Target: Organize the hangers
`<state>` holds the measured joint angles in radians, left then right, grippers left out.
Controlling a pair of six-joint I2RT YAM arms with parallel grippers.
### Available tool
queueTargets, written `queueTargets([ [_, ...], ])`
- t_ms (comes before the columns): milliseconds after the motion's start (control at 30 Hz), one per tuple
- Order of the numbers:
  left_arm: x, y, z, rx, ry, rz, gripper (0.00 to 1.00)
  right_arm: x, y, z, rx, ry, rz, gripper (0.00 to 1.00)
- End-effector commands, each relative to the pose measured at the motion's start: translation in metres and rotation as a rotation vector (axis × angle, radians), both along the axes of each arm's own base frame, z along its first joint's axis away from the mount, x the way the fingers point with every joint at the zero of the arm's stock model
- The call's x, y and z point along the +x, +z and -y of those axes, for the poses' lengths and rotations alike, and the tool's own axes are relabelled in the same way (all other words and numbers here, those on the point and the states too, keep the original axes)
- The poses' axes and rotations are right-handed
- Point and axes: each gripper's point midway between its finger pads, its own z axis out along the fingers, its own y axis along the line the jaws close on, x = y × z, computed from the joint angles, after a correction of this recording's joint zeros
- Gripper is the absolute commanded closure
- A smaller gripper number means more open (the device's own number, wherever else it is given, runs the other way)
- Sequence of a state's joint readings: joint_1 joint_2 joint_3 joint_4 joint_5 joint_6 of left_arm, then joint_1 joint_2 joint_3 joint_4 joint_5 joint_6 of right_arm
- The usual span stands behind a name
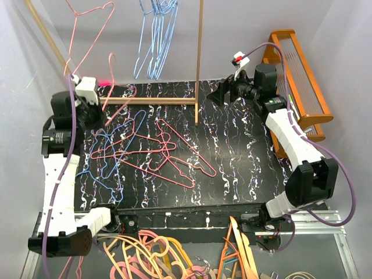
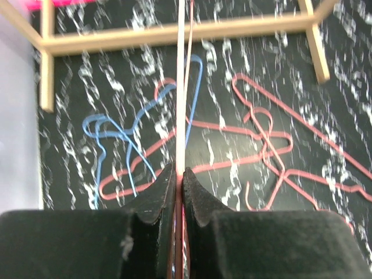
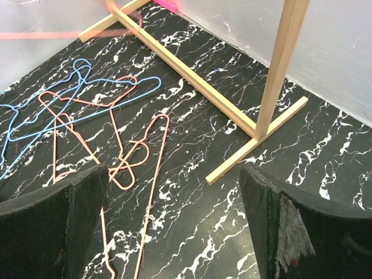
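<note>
The left gripper lifts the hanger away from my base to the top of the rack next, beside the hanging pink-red hanger.
My left gripper (image 1: 82, 86) is shut on a pink-red wire hanger (image 1: 87, 35) and holds it up at the far left, beside the wooden rack (image 1: 199, 58). In the left wrist view the wire (image 2: 181, 87) runs straight up from between the closed jaws (image 2: 180, 174). Several light blue hangers (image 1: 154, 40) hang from the rack's top. A tangle of pink-red hangers (image 1: 171, 157) and blue hangers (image 1: 110, 154) lies on the black marbled table. It also shows in the right wrist view (image 3: 75, 104). My right gripper (image 1: 224, 93) is open and empty above the table, near the rack's foot (image 3: 256, 136).
An orange slatted wooden rack (image 1: 299, 81) stands at the far right edge. Thicker orange, pink and cream hangers (image 1: 151, 256) lie below the table's near edge. The rack's base bar (image 1: 151, 100) crosses the back of the table.
</note>
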<state>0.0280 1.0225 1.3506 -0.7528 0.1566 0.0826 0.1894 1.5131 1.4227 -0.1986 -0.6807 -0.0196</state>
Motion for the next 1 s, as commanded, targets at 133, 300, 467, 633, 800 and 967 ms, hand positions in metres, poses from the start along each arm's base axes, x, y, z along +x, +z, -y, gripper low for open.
queueTargets([
  [133, 0.063, 0.140, -0.023, 0.035, 0.070, 0.399, 1.00, -0.008, 0.031, 0.007, 0.015, -0.029, 0.118, 0.01],
  [300, 0.088, 0.169, -0.033, 0.063, 0.097, 0.486, 1.00, -0.011, 0.026, 0.007, 0.015, -0.025, 0.105, 0.01],
  [467, 0.106, 0.205, -0.031, 0.050, 0.079, 0.574, 1.00, -0.014, 0.020, 0.008, 0.006, -0.032, 0.097, 0.01],
  [633, 0.131, 0.220, -0.041, 0.059, 0.089, 0.617, 1.00, -0.017, 0.012, 0.009, 0.002, -0.030, 0.082, 0.01],
  [800, 0.157, 0.221, -0.059, 0.024, 0.106, 0.585, 1.00, -0.018, 0.013, 0.008, 0.027, -0.035, 0.067, 0.01],
  [967, 0.174, 0.217, -0.063, -0.008, 0.071, 0.561, 1.00, -0.018, 0.015, 0.007, 0.036, -0.037, 0.061, 0.01],
])
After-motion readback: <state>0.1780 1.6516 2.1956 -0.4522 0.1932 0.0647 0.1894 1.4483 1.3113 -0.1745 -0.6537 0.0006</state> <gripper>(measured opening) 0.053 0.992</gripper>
